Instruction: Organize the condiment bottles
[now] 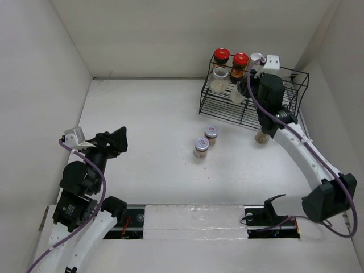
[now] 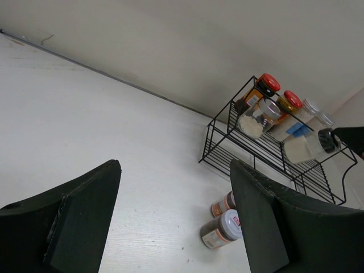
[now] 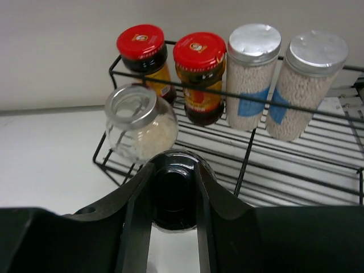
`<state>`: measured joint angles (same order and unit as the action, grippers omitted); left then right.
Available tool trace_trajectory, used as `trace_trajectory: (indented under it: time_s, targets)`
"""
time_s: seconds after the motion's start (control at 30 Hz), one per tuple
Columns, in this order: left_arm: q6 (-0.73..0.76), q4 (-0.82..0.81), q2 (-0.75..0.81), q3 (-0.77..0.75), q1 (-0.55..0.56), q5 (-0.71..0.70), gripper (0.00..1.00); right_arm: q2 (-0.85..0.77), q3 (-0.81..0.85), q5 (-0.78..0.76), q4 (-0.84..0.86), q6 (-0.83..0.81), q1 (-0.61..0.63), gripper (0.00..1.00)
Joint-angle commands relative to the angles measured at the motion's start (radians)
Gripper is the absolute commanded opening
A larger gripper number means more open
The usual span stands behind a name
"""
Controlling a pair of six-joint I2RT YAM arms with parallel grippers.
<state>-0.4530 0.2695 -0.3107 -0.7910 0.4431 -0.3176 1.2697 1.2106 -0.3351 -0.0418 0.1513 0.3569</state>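
Observation:
I need to carry the tilted black-lidded jar (image 3: 173, 196) away from my base next with my right gripper, onto the rack's upper shelf beside the clear silver-lidded jar (image 3: 139, 122).
My right gripper (image 3: 173, 170) is shut on a black-lidded jar (image 3: 173, 196) of pale powder, held at the upper tier of the black wire rack (image 1: 287, 85); the jar also shows in the left wrist view (image 2: 310, 147). On the upper tier stand two dark jars with red lids (image 3: 140, 42) (image 3: 199, 51) and two pale jars with silver lids (image 3: 254, 44) (image 3: 316, 54). A clear silver-lidded jar (image 3: 139, 122) leans on the upper tier. Two brown labelled-lid jars (image 1: 211, 134) (image 1: 201, 147) stand on the table. My left gripper (image 2: 173, 176) is open and empty, far left.
Another small jar (image 1: 261, 137) stands on the table in front of the rack, partly hidden by my right arm. White walls close in the table at the left, back and right. The rack sits in the far right corner.

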Motion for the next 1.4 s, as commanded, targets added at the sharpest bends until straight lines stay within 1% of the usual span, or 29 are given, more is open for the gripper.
trace_trajectory:
  time_s: [0.0, 0.07, 0.17, 0.23, 0.3, 0.4, 0.43, 0.5, 0.53, 0.6, 0.67, 0.73, 0.77, 0.83, 0.87, 0.9, 0.93, 0.97, 1.0, 1.03, 1.1, 1.2, 1.23, 1.3, 1.37]
  targets:
    - [0.013, -0.039, 0.015, 0.007, -0.001, 0.000, 0.73, 0.100, 0.130, 0.096, 0.103, -0.039, -0.074, 0.17]
    - [0.013, -0.030, 0.015, 0.007, -0.001, 0.000, 0.73, 0.187, 0.205, 0.116, 0.103, -0.050, -0.098, 0.15]
    - [0.013, -0.030, 0.015, 0.007, -0.001, 0.000, 0.73, 0.278, 0.274, 0.152, 0.094, -0.050, -0.125, 0.15]
    - [0.013, -0.030, 0.015, 0.007, -0.001, 0.000, 0.73, 0.307, 0.274, 0.153, 0.094, -0.050, -0.134, 0.15]
    - [0.013, -0.030, 0.015, 0.007, -0.001, 0.000, 0.73, 0.341, 0.283, 0.153, 0.094, -0.050, -0.134, 0.20]
    - [0.013, -0.039, 0.015, 0.007, -0.001, 0.000, 0.73, 0.362, 0.274, 0.194, 0.094, -0.050, -0.144, 0.28]
    - [0.013, -0.039, 0.006, 0.007, -0.001, 0.000, 0.73, 0.362, 0.274, 0.194, 0.094, -0.050, -0.144, 0.42]
    - [0.013, -0.039, 0.005, 0.007, -0.001, 0.000, 0.73, 0.350, 0.264, 0.194, 0.085, -0.050, -0.135, 0.58]
    - [0.013, -0.039, -0.004, 0.007, -0.001, 0.000, 0.73, 0.329, 0.253, 0.194, 0.085, -0.050, -0.134, 0.71]
    - [0.013, -0.039, -0.004, 0.007, -0.001, 0.000, 0.73, 0.301, 0.253, 0.185, 0.073, -0.050, -0.134, 0.80]
    - [0.013, -0.039, -0.004, 0.007, -0.001, 0.000, 0.73, 0.241, 0.219, 0.163, 0.063, -0.050, -0.124, 0.88]
    - [0.013, -0.039, -0.004, 0.007, -0.001, 0.000, 0.73, 0.180, 0.164, 0.108, 0.063, -0.050, -0.124, 0.88]
    - [0.013, -0.039, -0.004, 0.007, -0.001, 0.000, 0.73, 0.102, 0.080, 0.073, 0.063, -0.030, -0.124, 0.86]
    - [0.013, -0.039, 0.007, 0.007, -0.001, 0.011, 0.73, 0.012, -0.036, -0.027, 0.092, 0.011, -0.113, 0.82]
    - [0.013, -0.039, 0.007, 0.007, -0.001, 0.011, 0.73, -0.086, -0.175, -0.063, 0.109, 0.060, -0.113, 0.80]
    - [0.013, -0.039, 0.007, 0.007, -0.001, 0.021, 0.73, -0.134, -0.245, -0.123, 0.124, 0.082, -0.113, 0.75]
    - [0.013, -0.039, 0.007, 0.007, -0.001, 0.022, 0.73, -0.179, -0.311, -0.152, 0.134, 0.102, -0.113, 0.72]
    - [0.013, -0.039, 0.007, 0.007, -0.001, 0.037, 0.73, -0.219, -0.371, -0.175, 0.143, 0.120, -0.122, 0.71]
    - [0.013, -0.039, 0.007, 0.007, -0.001, 0.037, 0.73, -0.281, -0.472, -0.194, 0.143, 0.138, -0.133, 0.68]
    - [0.013, -0.039, 0.007, 0.007, -0.001, 0.057, 0.73, -0.306, -0.517, -0.209, 0.143, 0.154, -0.147, 0.66]
    - [0.013, -0.052, 0.007, 0.007, -0.001, 0.066, 0.73, -0.363, -0.618, -0.174, 0.143, 0.183, -0.209, 0.65]
    - [0.013, -0.052, 0.007, 0.007, -0.001, 0.075, 0.73, -0.374, -0.666, -0.122, 0.152, 0.195, -0.277, 0.65]
    - [0.013, -0.052, 0.007, 0.007, -0.001, 0.075, 0.73, -0.345, -0.666, -0.104, 0.152, 0.182, -0.294, 0.66]
    - [0.013, -0.052, 0.016, 0.007, -0.001, 0.084, 0.73, -0.307, -0.642, -0.029, 0.152, 0.172, -0.338, 0.66]
    - [0.013, -0.052, 0.016, 0.007, -0.001, 0.084, 0.73, -0.244, -0.603, 0.005, 0.152, 0.136, -0.349, 0.68]
